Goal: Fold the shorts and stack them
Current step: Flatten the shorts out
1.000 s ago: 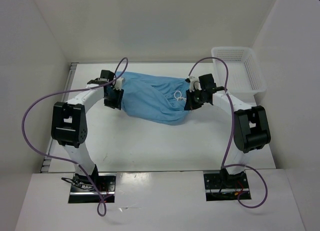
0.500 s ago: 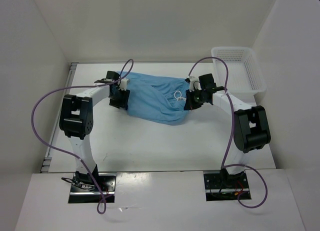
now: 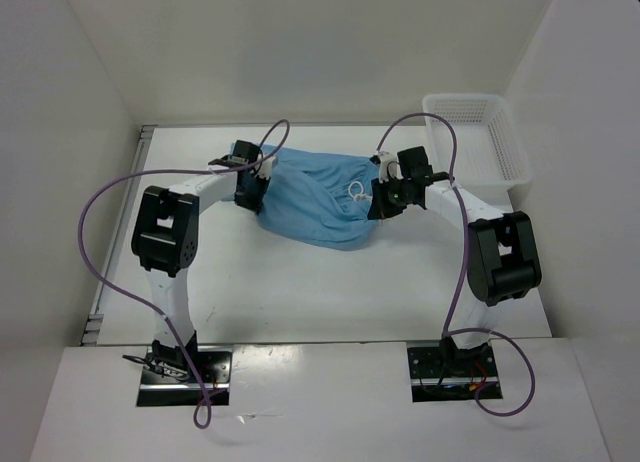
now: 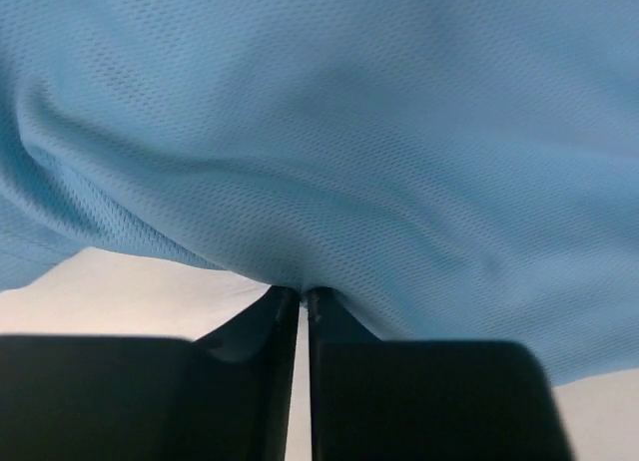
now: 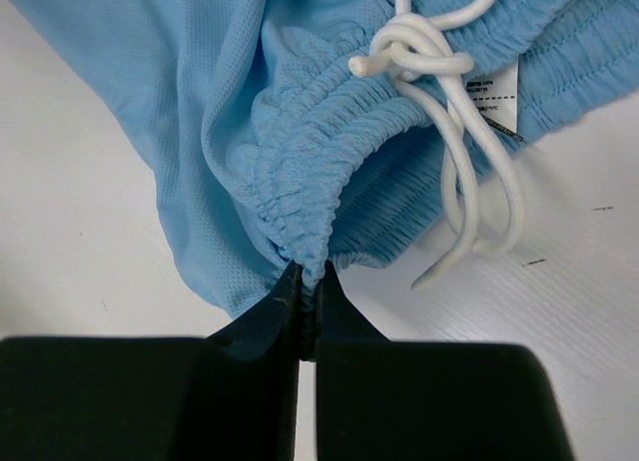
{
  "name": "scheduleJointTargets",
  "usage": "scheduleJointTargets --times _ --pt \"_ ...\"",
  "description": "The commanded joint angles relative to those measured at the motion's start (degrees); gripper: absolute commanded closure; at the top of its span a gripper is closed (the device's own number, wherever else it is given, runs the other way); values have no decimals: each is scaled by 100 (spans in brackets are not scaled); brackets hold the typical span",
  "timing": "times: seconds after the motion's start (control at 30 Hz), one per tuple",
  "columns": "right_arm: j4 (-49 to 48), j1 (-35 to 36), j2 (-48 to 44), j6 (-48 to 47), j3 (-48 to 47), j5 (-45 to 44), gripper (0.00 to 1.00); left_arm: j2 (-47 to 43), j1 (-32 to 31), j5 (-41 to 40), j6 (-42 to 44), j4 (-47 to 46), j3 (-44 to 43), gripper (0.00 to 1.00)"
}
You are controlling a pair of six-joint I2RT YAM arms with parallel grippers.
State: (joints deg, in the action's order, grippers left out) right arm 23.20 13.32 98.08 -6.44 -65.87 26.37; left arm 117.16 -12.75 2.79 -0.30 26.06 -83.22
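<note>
I need to get the gathered waistband over the near table, so I should first pull it back toward my base with my right gripper and then open the gripper.
The light sky-blue shorts lie bunched on the white table between my two grippers. My left gripper is shut on the fabric at their left end; in the left wrist view the blue mesh fills the frame above the closed gripper. My right gripper is shut on the gathered elastic waistband at their right end, pinched at the tips. The white drawstring hangs knotted next to it and shows in the top view.
A white plastic mesh basket stands at the back right corner. White walls enclose the table on the left, back and right. Purple cables loop from both arms.
My left gripper has moved to the right with the left end of the shorts, bunching them narrower. The right gripper has stayed in place on the waistband.
</note>
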Motion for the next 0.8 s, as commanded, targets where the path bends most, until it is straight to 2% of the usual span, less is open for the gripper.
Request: scheduleJointTargets --times 0.0,0.07,0.13,0.23,0.27,0.3,0.37,0.53,0.63,0.77 --pt "-53 4 9 -155 -295 17 100 316 -52 -15 30 152 -27 95" --pt "140 4 9 -348 -295 17 100 81 9 -15 30 433 -28 98" --pt "621 4 -44 -1067 -452 114 100 -384 237 -15 30 688 -28 99" --pt "1411 -119 -157 -2078 -593 114 100 -1078 1009 -68 30 1460 25 100" --pt "1641 -119 -158 -2351 -690 114 100 -1256 1403 -68 30 1968 25 100" --pt "1853 -119 -271 -2806 -743 53 100 -1431 1564 -68 30 2199 77 100" --pt "2407 -119 -342 -3125 -743 52 100 -1950 1871 -278 30 2823 182 100" --pt "2988 -15 -675 -3784 -455 -78 100 -2820 1820 -340 30 3694 1077 100" --pt "3041 319 -948 -4005 64 -438 100 -3015 1707 -340 30 3748 1683 100" --pt "3225 505 -1247 -4164 425 -659 100 -3208 1706 -340 30 4037 2046 99"
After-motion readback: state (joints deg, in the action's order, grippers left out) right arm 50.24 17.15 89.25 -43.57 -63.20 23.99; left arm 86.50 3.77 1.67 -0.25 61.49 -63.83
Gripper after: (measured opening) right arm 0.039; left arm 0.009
